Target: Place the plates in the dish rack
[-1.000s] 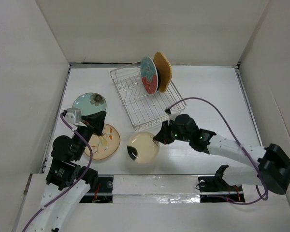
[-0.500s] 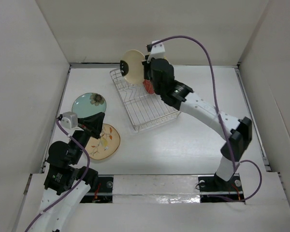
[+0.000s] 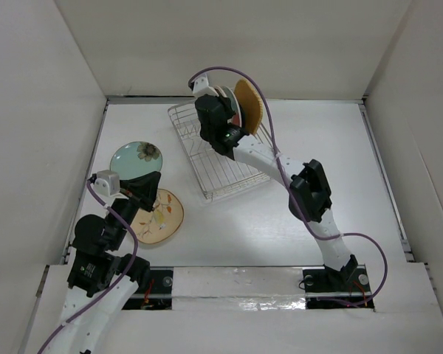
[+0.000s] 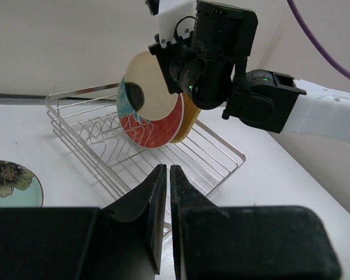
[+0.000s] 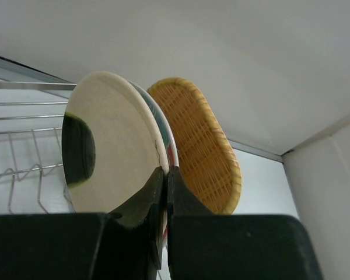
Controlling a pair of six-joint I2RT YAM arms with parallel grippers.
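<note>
My right gripper needs to lower the raised cream plate among the dish rack's wires beside the red and teal plate and let go of the cream plate's rim, because the wires are still below the gripper.
My right gripper (image 5: 165,170) is shut on the rim of the cream plate with a dark mark (image 5: 114,143) and holds it upright over the far end of the dish rack (image 3: 223,161). The cream plate stands against the red and teal plate (image 4: 157,127). The woven wicker basket (image 3: 248,109) stands to the right of them. My left gripper (image 4: 167,168) is shut and empty above the beige floral plate (image 3: 165,216). The pale teal flowered plate (image 3: 129,157) lies flat at the left.
White walls close in the table at the back and on both sides. The right arm (image 3: 310,193) stretches from the near edge across the table to the rack. The rack's near rows of prongs (image 4: 108,137) hold nothing.
The right arm lifted the cream plate from the table in front of the rack and carried it to the rack's far end, beside the red plate. The left gripper drew back slightly.
</note>
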